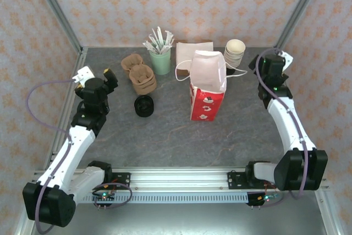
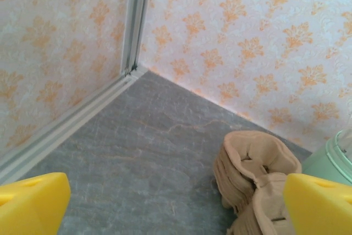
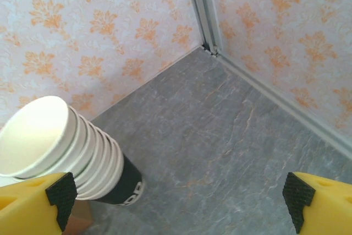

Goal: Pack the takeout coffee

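Note:
My right gripper needs to move sideways and outward to straddle the top cup's rim (image 1: 244,47) (image 3: 69,129), because that rim is outward of the gripper, on its side toward the napkins.
The takeout coffee is out of view. The red-and-white paper bag (image 1: 207,89) stands upright in the middle of the table with its top open. My left gripper (image 1: 96,74) hovers at the left side of the table, open, with nothing between its yellow fingers (image 2: 33,202); bare table lies below it. My right gripper (image 1: 273,55) is at the back right corner, open and empty, just right of the stack of lidless cream-rimmed cups (image 3: 60,147). Its yellow fingers (image 3: 324,202) frame bare grey table.
A stack of loose black lids (image 1: 144,105) lies left of the bag. Brown pulp carriers (image 1: 140,74) (image 2: 256,169) sit behind the lids. A mint cup of stirrers (image 1: 161,59) and a pile of napkins (image 1: 190,50) stand at the back. Patterned walls close three sides.

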